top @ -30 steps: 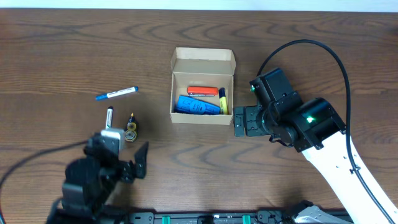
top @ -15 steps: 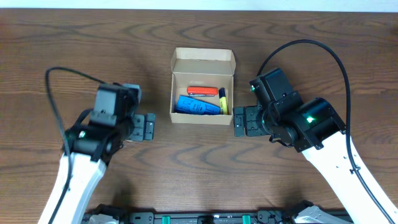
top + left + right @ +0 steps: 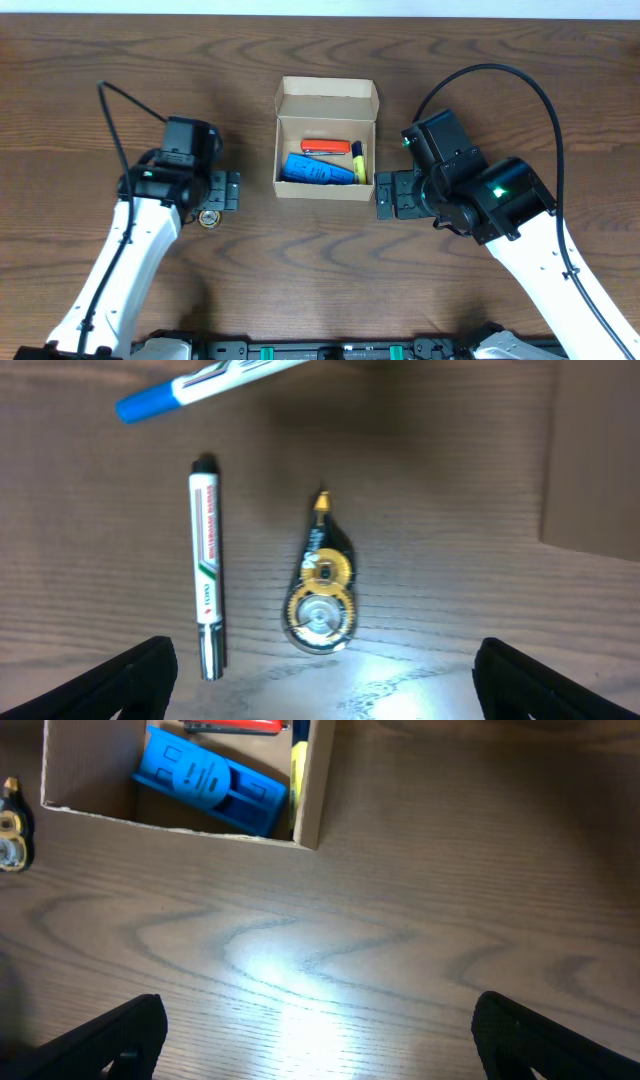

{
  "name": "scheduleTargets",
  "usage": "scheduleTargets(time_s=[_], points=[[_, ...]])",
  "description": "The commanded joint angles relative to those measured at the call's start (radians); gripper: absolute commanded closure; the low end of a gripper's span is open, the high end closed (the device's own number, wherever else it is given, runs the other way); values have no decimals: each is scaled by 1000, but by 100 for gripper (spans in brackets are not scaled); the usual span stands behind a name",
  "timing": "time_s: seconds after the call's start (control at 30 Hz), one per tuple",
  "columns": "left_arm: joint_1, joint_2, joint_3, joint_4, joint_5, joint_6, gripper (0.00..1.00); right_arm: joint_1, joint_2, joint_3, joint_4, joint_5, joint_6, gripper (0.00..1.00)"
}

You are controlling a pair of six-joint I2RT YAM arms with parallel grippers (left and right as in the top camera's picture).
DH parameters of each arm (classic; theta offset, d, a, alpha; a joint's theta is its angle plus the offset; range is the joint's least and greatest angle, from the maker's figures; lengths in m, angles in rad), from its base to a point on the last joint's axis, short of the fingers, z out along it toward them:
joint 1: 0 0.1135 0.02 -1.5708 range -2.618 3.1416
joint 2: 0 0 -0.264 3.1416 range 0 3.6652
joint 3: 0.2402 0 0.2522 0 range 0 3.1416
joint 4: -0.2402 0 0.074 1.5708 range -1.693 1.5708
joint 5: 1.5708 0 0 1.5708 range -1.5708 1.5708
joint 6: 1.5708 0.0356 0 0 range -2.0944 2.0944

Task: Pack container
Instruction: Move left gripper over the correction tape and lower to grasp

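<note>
I will lower my left gripper onto the round body of the correction tape roller (image 3: 209, 218) (image 3: 321, 601), because it is still outside the box and is lined up between my open fingers.
The container (image 3: 322, 190), a small tan cardboard box, stands mid-table with its flap lid (image 3: 327, 98) folded back. Inside lie a blue pack (image 3: 318, 170), a red item (image 3: 325, 146) and a yellow item (image 3: 358, 160). My left gripper (image 3: 228, 190) is open to the left of the box, low over the wood. In the left wrist view its open gripper (image 3: 325, 678) frames a black-and-white marker (image 3: 207, 585) and a correction tape roller (image 3: 320, 600), with a blue-capped marker (image 3: 200, 380) beyond. My right gripper (image 3: 388, 195) is open and empty by the box's near right corner, and its open gripper (image 3: 320, 1032) shows above bare wood.
The correction tape roller (image 3: 209, 216) shows beside the left arm in the overhead view; both markers are hidden under that arm. The box's wall (image 3: 590, 460) fills the right of the left wrist view. A black cable (image 3: 500, 75) arcs over the right arm.
My left arm has swung up from the table's near edge to hover over the loose markers and tape roller left of the box. The right arm has not moved.
</note>
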Motion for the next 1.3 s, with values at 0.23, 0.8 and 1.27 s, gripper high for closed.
scheduleTargets(time_s=[0.23,0.8,1.27], points=[[69,12,-93,97,58,35,5,3,-10,7,-2,4,-10,1],[69,128,-200,240,28,45,5,3,-10,7,-2,4,-10,1],[69,258,-200,304,2,45,2,3,-10,7,-1,4,-10,1]])
